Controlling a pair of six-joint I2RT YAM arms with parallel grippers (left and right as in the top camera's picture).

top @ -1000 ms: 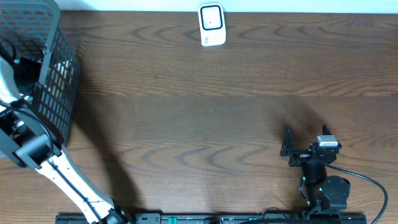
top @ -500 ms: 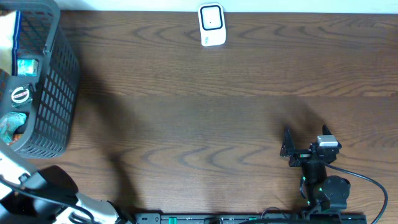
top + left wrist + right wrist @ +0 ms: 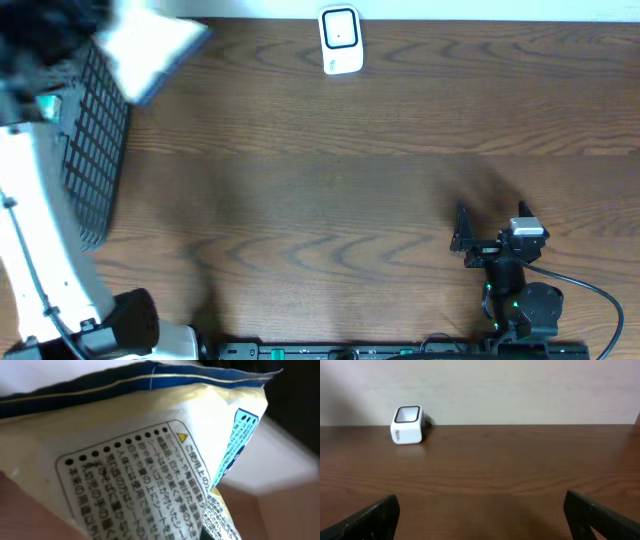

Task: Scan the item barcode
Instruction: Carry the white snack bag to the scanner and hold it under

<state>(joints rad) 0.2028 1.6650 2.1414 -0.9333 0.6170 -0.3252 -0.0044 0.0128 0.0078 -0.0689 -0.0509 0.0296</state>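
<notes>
The table is empty at the wood on the scanner's near side (image 3: 326,142). My left gripper will swing away from the basket next and lower the packet there.
The item is a cream and white packet (image 3: 140,455) with a blue edge and printed Japanese text, and it fills the left wrist view. No barcode shows on the face I see. From overhead the packet (image 3: 150,48) is a pale blur in the air over the basket's right rim. My left gripper (image 3: 88,42) is a dark blur shut on it, its fingers hidden. The white scanner (image 3: 340,40) stands at the table's far edge, and in the right wrist view the scanner (image 3: 408,425) sits far ahead on the left. My right gripper (image 3: 492,218) rests open near the front edge, right gripper (image 3: 480,510) holding nothing.
A dark mesh basket (image 3: 98,150) stands at the table's left edge, partly covered by my white left arm (image 3: 35,230). A black cable (image 3: 590,290) runs from the right arm's base. Brown wooden table (image 3: 330,180) lies between the basket, the scanner and the right arm.
My left arm has come up out of the basket with the packet, which now hangs over the basket's right rim. The right arm has not moved.
</notes>
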